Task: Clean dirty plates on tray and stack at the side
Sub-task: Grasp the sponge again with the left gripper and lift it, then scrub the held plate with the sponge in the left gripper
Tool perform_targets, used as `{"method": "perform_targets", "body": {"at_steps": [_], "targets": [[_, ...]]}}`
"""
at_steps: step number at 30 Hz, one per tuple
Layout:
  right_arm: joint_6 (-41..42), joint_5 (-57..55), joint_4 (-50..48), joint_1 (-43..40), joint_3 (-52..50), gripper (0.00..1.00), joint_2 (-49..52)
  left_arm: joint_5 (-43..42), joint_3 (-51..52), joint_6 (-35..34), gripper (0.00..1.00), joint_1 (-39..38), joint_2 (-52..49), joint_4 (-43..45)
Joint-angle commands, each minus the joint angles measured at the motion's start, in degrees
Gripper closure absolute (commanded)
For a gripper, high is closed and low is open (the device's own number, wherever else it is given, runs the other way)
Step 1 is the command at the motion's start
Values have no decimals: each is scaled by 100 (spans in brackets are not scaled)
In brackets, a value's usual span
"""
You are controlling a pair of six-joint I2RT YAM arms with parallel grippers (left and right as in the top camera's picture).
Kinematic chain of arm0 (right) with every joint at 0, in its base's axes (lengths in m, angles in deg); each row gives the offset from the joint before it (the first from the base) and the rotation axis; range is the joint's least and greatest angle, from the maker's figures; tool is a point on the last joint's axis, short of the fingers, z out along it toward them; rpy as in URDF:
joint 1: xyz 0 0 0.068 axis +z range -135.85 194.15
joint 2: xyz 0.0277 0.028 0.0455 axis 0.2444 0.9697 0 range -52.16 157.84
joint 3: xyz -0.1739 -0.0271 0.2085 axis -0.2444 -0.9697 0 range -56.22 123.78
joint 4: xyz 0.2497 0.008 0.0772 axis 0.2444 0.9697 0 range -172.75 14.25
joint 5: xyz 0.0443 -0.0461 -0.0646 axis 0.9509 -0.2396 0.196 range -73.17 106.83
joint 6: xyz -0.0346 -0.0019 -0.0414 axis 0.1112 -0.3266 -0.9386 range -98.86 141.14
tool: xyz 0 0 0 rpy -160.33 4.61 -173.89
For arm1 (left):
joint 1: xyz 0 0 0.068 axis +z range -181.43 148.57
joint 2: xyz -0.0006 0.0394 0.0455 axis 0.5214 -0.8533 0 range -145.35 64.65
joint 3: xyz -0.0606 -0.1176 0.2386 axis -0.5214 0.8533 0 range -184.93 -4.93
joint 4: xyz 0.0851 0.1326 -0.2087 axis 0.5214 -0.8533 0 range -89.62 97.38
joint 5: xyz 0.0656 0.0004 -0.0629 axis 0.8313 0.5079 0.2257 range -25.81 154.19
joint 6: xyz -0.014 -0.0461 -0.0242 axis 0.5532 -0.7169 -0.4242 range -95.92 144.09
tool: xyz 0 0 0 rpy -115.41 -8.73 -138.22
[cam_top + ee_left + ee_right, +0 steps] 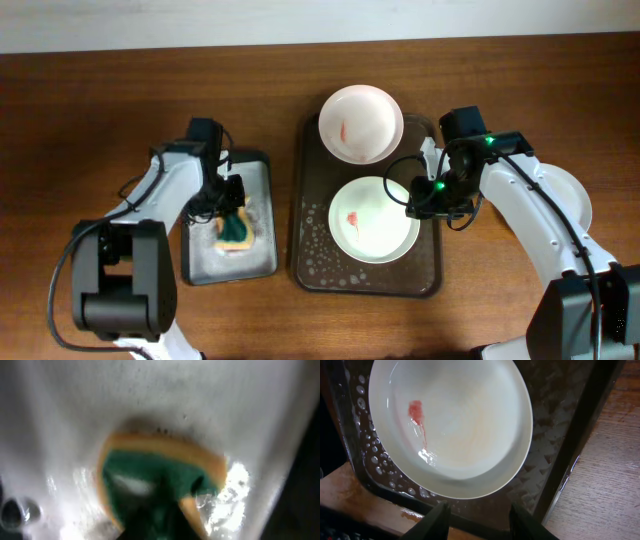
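Observation:
The right gripper moves down to the near plate's rim on the third plate's side (416, 225) (521, 461) next, as the open fingers still hover short of the near plate.
Two white plates lie on the dark brown tray (312, 235). The far plate (360, 122) overhangs the tray's back rim, and the near plate (373, 218) (455, 425) has a red smear left of its centre. A third plate (580, 205) rests on the table at the right, partly under the right arm. My right gripper (425, 196) (481, 522) is open at the near plate's right edge, over the tray rim, with nothing between its fingers. My left gripper (233, 195) hangs over a green and yellow sponge (237, 231) (150, 477). That wrist view is blurred, so its jaws are unreadable.
The sponge lies in a small grey-bottomed tray (205, 250) with foamy water, left of the big tray. Water drops cover the brown tray's floor (555, 435). Bare wooden table (610, 485) lies right of the tray.

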Motion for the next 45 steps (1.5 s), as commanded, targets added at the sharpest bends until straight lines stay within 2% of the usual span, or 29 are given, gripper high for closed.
{"method": "perform_targets", "body": {"at_steps": [1, 4, 6, 8, 12, 13, 14, 15, 18, 21, 23, 28, 34, 38, 39, 45], "targets": [[-46, 48, 20, -4, -28, 60, -4, -81, -927, 4, 67, -11, -155, -988], [-46, 48, 20, -4, -28, 60, -4, -79, -1224, 4, 58, -13, -155, -1458], [-46, 46, 20, -4, -28, 60, -4, -76, -1029, 2, 58, -13, -157, -1478], [-46, 46, 17, -4, -28, 60, -4, -79, -734, -59, 61, -13, -157, -1311], [-46, 46, 15, -4, -28, 60, -4, -81, 278, -341, 63, -15, -157, -391], [-44, 46, 17, -4, -28, 60, -4, -81, 597, -411, 68, -13, -157, -39], [-44, 46, 15, -4, -28, 60, -4, -83, 852, -409, 82, -15, -157, 254], [-44, 28, 15, -4, -28, 60, -4, -81, 946, -409, 100, -13, -157, 341], [-44, -68, -98, -7, -33, 60, -4, -79, 863, -404, 100, -13, -146, 243], [76, -190, -339, -7, -39, 61, 7, -81, 374, -402, 100, -13, -107, -238], [339, -490, -492, -7, -92, 66, 11, -92, -138, -334, 100, -13, -33, -658], [413, -743, -748, -15, -337, 67, 409, -527, -1414, -13, 100, -271, 481, -1300], [411, -807, -1110, -116, -341, 67, 1255, -1016, -1692, -17, 100, -833, 885, -1093], [348, -490, -1287, -122, -341, 81, 1657, -1029, -1659, -68, 100, -1445, 750, -841], [352, -442, -1346, -125, -341, 96, 1733, -1025, -1659, -197, 100, -1744, 623, -678], [739, -446, -1353, -122, -341, 96, 1733, -1270, -1659, -737, 100, -2304, -4, -35]]}}
